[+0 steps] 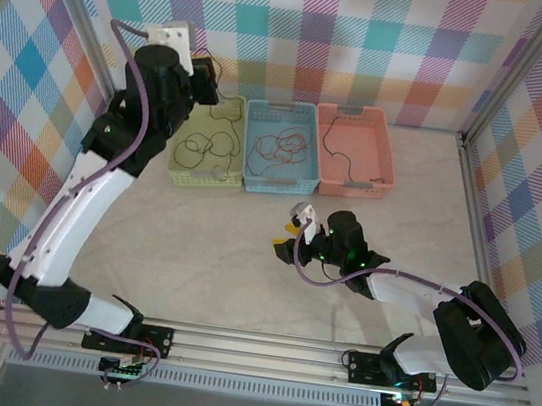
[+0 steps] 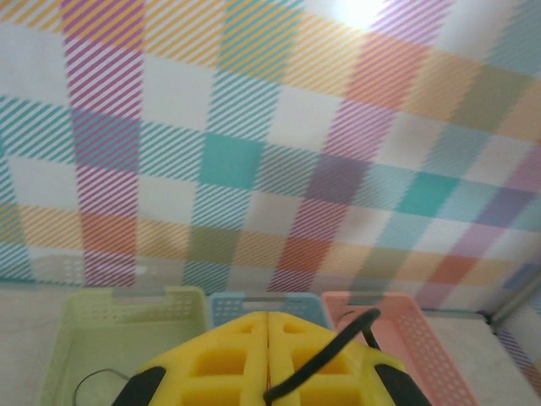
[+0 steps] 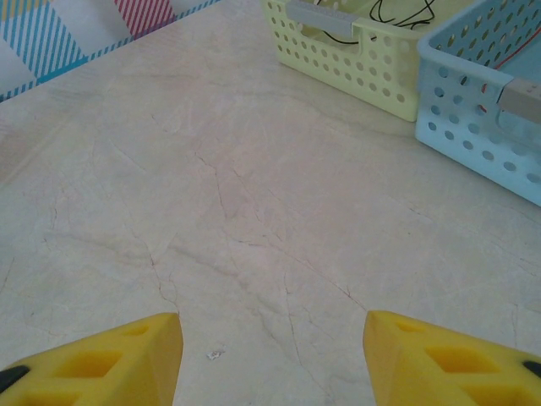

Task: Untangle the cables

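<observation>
My left gripper lowers toward the back of the yellow-green basket next and releases the thin black cable there, since its other loops already lie inside.
My left gripper is raised above the back of the yellow-green basket. In the left wrist view its yellow fingers are pressed together, shut on a black cable that comes out between them and curves over the right finger. More thin black cable lies looped in that basket. Red-brown cables lie tangled in the blue basket. Another black cable trails in the pink basket. My right gripper hovers low over the table, open, with nothing between its fingers.
The three baskets stand side by side against the back wall. The right wrist view has the yellow-green basket and blue basket ahead, with bare marbled tabletop before them. Checkered walls and aluminium rails close in the workspace.
</observation>
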